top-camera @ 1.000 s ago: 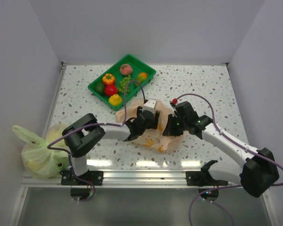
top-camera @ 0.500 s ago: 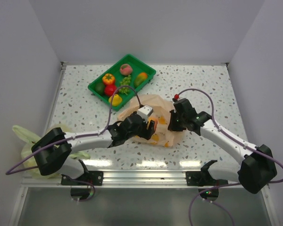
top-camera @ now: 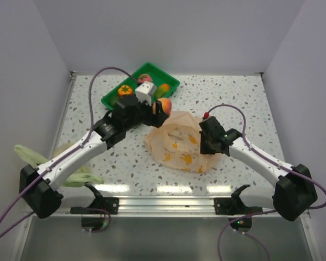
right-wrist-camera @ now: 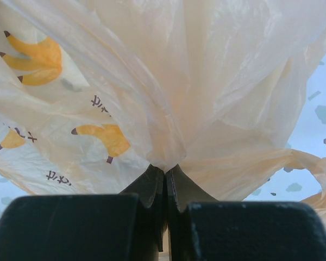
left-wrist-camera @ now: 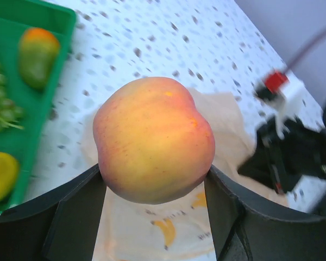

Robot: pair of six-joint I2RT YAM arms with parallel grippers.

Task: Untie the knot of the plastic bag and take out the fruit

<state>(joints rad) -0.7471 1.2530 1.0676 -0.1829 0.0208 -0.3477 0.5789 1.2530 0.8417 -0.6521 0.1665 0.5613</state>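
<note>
I need to move my left gripper to the left in the top view and lower it toward the bottom of the tray beside the grapes, because that spot is empty.
The pale orange plastic bag [top-camera: 179, 142] with banana prints sits open in the middle of the table, its edge held up by my right gripper. My left gripper [top-camera: 162, 106] is shut on a peach-pink fruit [left-wrist-camera: 154, 138] and holds it above the table between the bag and the green tray [top-camera: 171, 82]. Several fruits [top-camera: 125, 91] lie in the tray. My right gripper [top-camera: 205, 142] is shut on a fold of the bag's film [right-wrist-camera: 168, 109] at the bag's right edge. A loose handle loop [right-wrist-camera: 314, 168] shows at the right of the right wrist view. No tied knot is visible.
A yellow-green bag [top-camera: 70, 171] lies at the near left, partly under my left arm. White walls enclose the table on three sides. A metal rail [top-camera: 163, 206] runs along the near edge.
My left arm has lifted out of the bag with the peach-pink fruit and swung back and left toward the tray. The bag has stayed open. My right gripper has kept its hold.
</note>
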